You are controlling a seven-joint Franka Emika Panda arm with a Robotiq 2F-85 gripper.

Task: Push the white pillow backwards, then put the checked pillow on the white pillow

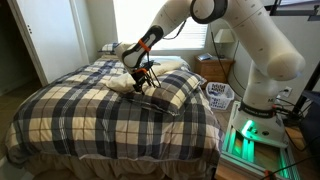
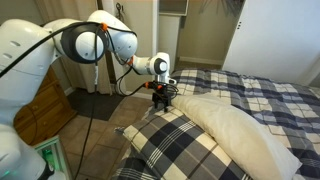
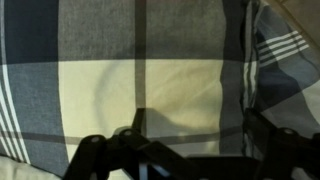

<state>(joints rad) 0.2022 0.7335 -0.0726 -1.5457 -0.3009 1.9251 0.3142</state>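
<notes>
My gripper will turn a little and then go down to the top corner of the checked pillow by its seam, because the checked pillow's end is below my fingers.
The white pillow (image 2: 245,132) lies plain and cream on the bed, and its end shows in an exterior view (image 1: 124,85) just left of the gripper. The checked pillow (image 2: 178,152) lies beside it on the robot's side, also in an exterior view (image 1: 181,90). My gripper (image 2: 162,97) hangs open just above the checked pillow's end, close to the white pillow (image 1: 143,79). In the wrist view plaid fabric (image 3: 140,80) fills the frame below the open gripper (image 3: 185,150), with nothing between the dark fingers (image 3: 95,158).
The plaid bedspread (image 1: 90,120) covers the bed. A darker plaid pillow (image 1: 110,48) lies at the head. A nightstand (image 1: 215,68) and a white basket (image 1: 220,95) stand beside the bed near the robot base (image 1: 258,120). A closet door (image 2: 265,35) is behind.
</notes>
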